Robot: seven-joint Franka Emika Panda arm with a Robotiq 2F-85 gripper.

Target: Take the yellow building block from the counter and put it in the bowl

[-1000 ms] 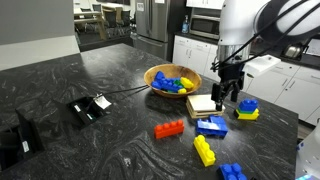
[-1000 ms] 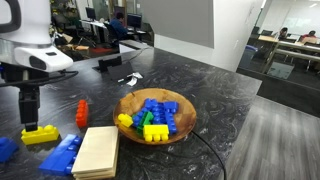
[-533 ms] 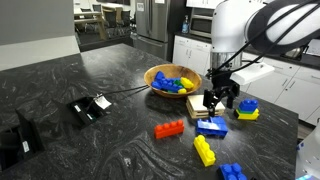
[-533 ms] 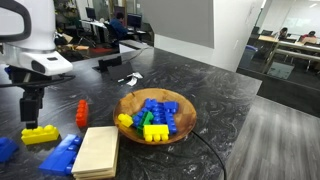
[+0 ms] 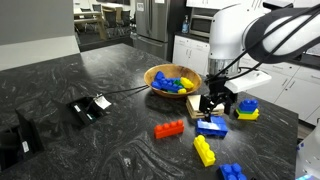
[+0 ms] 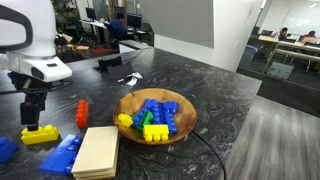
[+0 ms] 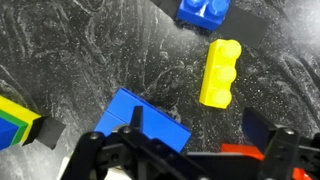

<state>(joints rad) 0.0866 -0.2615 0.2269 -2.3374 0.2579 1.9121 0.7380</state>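
My gripper needs to move away from the bowl (image 5: 172, 80) and go down over the yellow block (image 5: 204, 150), with one fingertip on each of its long sides.
The yellow building block (image 5: 204, 150) lies on the dark marbled counter (image 5: 110, 130), in front of a blue brick (image 5: 211, 126). It also shows in an exterior view (image 6: 40, 134) and in the wrist view (image 7: 220, 72). The wooden bowl (image 5: 172, 80) holds several blue, yellow and green bricks; it shows in both exterior views (image 6: 150, 118). My gripper (image 5: 215, 103) hangs open and empty above the blue brick, between the bowl and the yellow block. In the wrist view my gripper (image 7: 200, 130) has dark counter between its fingers, and the yellow block lies beyond them.
A red brick (image 5: 169, 129), a flat tan block (image 5: 201, 104), a short yellow piece topped with blue (image 5: 246, 109) and more blue bricks (image 5: 232, 172) lie around the gripper. A black device with a cable (image 5: 90, 106) sits further off.
My gripper has moved down and away from the short yellow-and-blue piece, to above the blue brick and nearer the yellow block. It stays open. No brick has moved.
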